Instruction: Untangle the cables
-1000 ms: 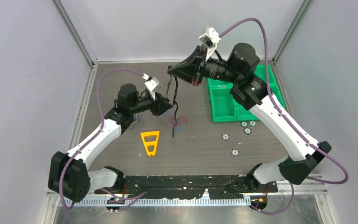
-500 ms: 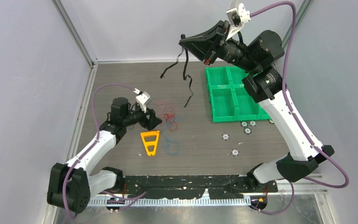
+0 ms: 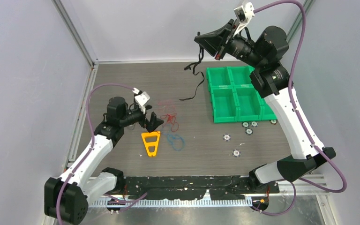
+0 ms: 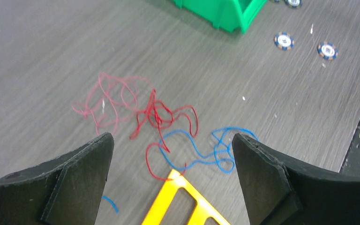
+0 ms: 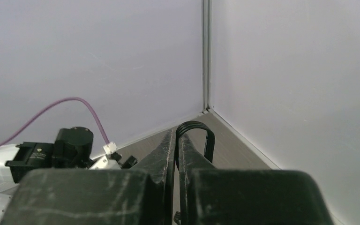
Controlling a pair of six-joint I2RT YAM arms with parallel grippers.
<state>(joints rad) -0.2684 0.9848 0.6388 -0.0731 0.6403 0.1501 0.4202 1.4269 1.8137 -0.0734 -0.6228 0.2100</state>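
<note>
My right gripper should next swing to the right in the top view and down over the green bin's far row (image 3: 241, 75), which is open below, and let go of the cable.
A black cable (image 3: 196, 77) hangs from my right gripper (image 3: 199, 39), which is raised high over the table's far side and shut on it; a loop of the black cable (image 5: 200, 133) arches over the gripper (image 5: 176, 135) tips in the right wrist view. A red cable (image 3: 169, 116) and a blue cable (image 3: 175, 140) lie loose on the table, overlapping at one spot, the red cable (image 4: 143, 108) and blue cable (image 4: 211, 149) both ahead of my left gripper. My left gripper (image 3: 153, 122), wide open and empty, hovers low just left of them.
A yellow triangular frame (image 3: 150, 142) lies just below the left gripper. A green divided bin (image 3: 236, 93) stands at the right. Several small round chips (image 3: 236, 153) are scattered in front of the bin.
The left gripper opened wide and drew back left, leaving the red and blue cables on the table. The right gripper rose up and to the right, lifting the black cable free.
</note>
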